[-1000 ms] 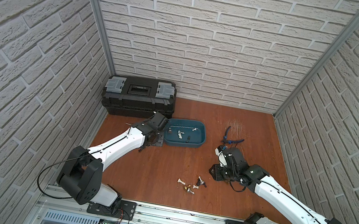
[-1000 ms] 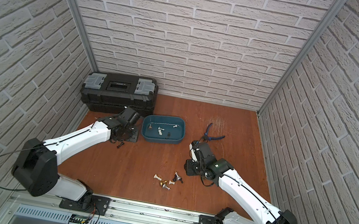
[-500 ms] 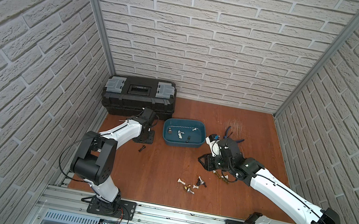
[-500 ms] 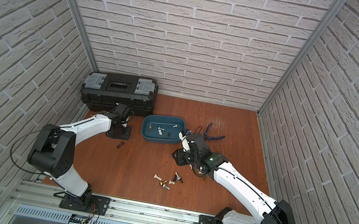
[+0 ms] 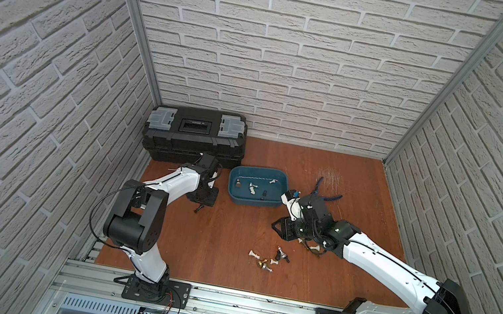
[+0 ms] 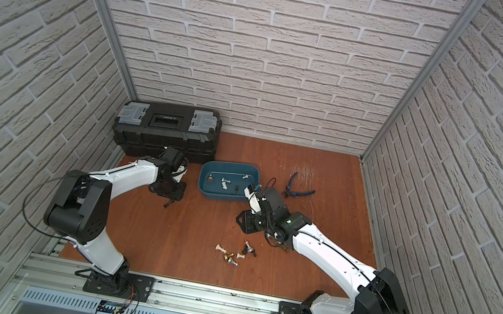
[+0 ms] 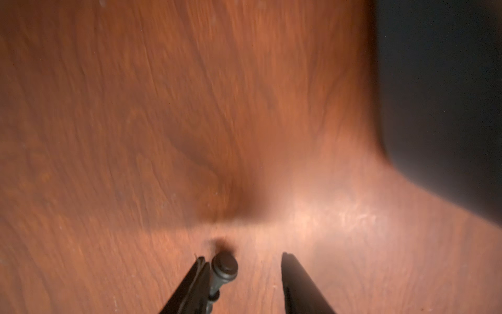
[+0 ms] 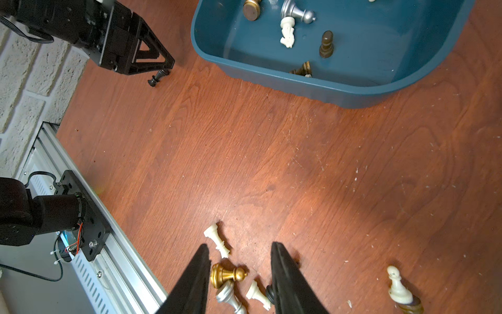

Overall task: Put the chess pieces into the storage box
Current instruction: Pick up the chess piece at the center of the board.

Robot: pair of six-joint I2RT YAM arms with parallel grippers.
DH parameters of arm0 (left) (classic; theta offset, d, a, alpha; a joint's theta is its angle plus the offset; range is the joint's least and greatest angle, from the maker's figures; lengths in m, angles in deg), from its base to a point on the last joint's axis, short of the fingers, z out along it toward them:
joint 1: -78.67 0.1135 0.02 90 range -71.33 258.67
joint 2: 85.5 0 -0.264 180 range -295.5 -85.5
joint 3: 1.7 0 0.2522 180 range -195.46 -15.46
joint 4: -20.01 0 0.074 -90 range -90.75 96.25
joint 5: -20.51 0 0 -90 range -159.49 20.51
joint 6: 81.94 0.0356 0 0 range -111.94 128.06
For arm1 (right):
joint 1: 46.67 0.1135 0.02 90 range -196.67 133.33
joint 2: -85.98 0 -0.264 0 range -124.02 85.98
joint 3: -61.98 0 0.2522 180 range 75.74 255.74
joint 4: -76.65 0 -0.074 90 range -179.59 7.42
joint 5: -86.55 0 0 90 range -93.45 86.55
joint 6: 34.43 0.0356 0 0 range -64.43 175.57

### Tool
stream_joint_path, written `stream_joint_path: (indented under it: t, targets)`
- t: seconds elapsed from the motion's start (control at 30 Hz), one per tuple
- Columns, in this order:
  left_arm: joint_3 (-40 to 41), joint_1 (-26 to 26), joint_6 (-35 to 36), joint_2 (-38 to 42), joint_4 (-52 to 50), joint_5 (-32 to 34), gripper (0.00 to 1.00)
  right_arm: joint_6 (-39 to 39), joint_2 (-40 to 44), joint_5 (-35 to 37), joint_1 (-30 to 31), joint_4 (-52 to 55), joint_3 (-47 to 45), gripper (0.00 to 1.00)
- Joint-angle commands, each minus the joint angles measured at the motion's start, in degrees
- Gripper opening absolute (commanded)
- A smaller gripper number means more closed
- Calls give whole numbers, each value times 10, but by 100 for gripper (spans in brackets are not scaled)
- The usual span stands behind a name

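Note:
I should next lower my left gripper and move it slightly back, so that the black piece's far end (image 5: 201, 206) (image 7: 225, 264) is centered between its fingers. It lies beside only one of them.
The teal storage box (image 5: 252, 202) (image 8: 298, 87) holds several chess pieces. A black piece (image 5: 198, 209) (image 7: 224, 267) lies on the floor left of the box. My left gripper (image 5: 201, 202) (image 7: 242, 256) is low over it and open; the piece rests against one finger, with a wide gap to the other. My right gripper (image 5: 280, 233) (image 8: 239, 244) hovers open and empty in front of the box. Below it lie a white piece (image 8: 217, 240), a gold pawn (image 8: 226, 274), a silver one (image 8: 229, 297) and a white pawn (image 8: 256, 295). Another white pawn (image 8: 398, 288) lies under the right arm.
A black toolbox (image 5: 194, 135) stands at the back left, just behind my left gripper. Blue-handled pliers (image 5: 327, 194) lie right of the box, behind the right wrist. Brick walls close in three sides, and a metal rail (image 5: 218, 298) runs along the front edge.
The left jaws have widened, and the left elbow has moved forward, away from the rail. The right gripper has moved left, toward the space in front of the box.

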Motion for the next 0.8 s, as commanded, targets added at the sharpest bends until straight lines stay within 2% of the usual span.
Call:
stream_joint_path:
  t: [0.0, 0.17, 0.33, 0.43, 0.57, 0.77]
  targets:
    - [14, 5, 11, 18, -27, 16, 48, 1, -2, -6, 5, -28, -6, 41]
    - [28, 8, 14, 34, -15, 40, 48, 7, -9, -15, 5, -39, -10, 41]
    - [21, 9, 20, 9, -13, 40, 46, 10, -5, -16, 7, -42, -16, 41]
    - [10, 11, 16, -21, -24, 41, 39, 8, 0, -10, 8, -39, -19, 41]
    - [0, 10, 12, -55, -40, 42, 35, 5, 2, -7, 8, -34, -21, 41]
    - [8, 7, 7, -50, -30, 37, 24, 9, 9, -5, 8, -36, -26, 41]
